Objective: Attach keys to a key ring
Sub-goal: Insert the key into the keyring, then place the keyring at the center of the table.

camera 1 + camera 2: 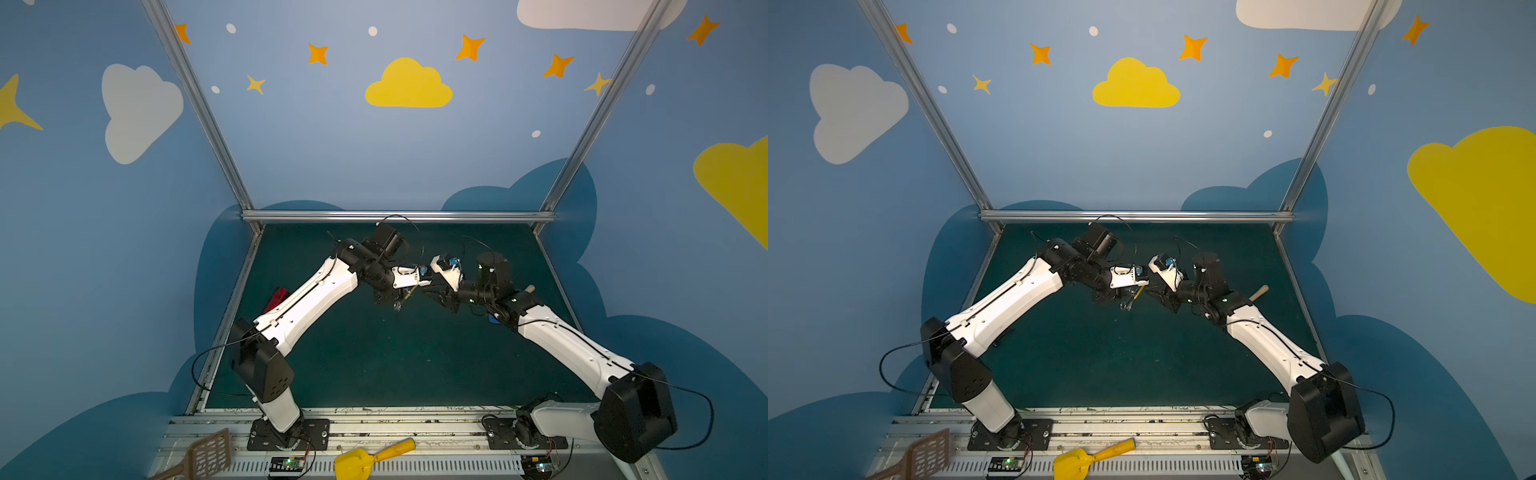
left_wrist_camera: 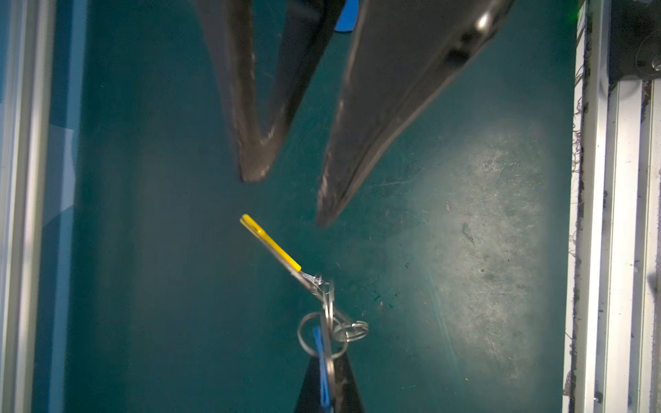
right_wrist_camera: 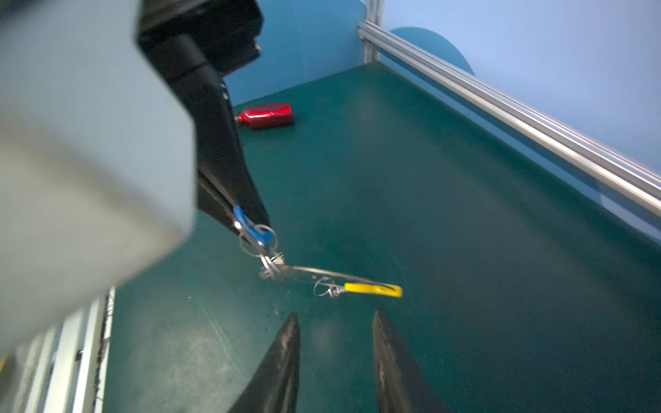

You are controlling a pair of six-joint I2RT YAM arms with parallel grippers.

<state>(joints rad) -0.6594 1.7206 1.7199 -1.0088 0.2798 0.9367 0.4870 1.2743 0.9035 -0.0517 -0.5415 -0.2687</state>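
The left gripper lowers the blue tag and the jutting key ring onto clear green mat below next, then releases the tag there.
My left gripper is shut on the blue tag of the keys, held above the green mat. Small silver split rings hang bunched at its tips. From them the key ring, seen edge-on with its yellow sleeve outermost, juts toward the right gripper. In the right wrist view the key ring lies just beyond my right gripper, which is open and holds nothing. In both top views the two grippers meet mid-table, with the yellow sleeve between them.
A red gadget lies by the left wall, partly behind the left arm. A flat blue piece sits under the right arm, and a wooden handle lies beyond it. A yellow scoop and a brown spatula rest outside the front rail.
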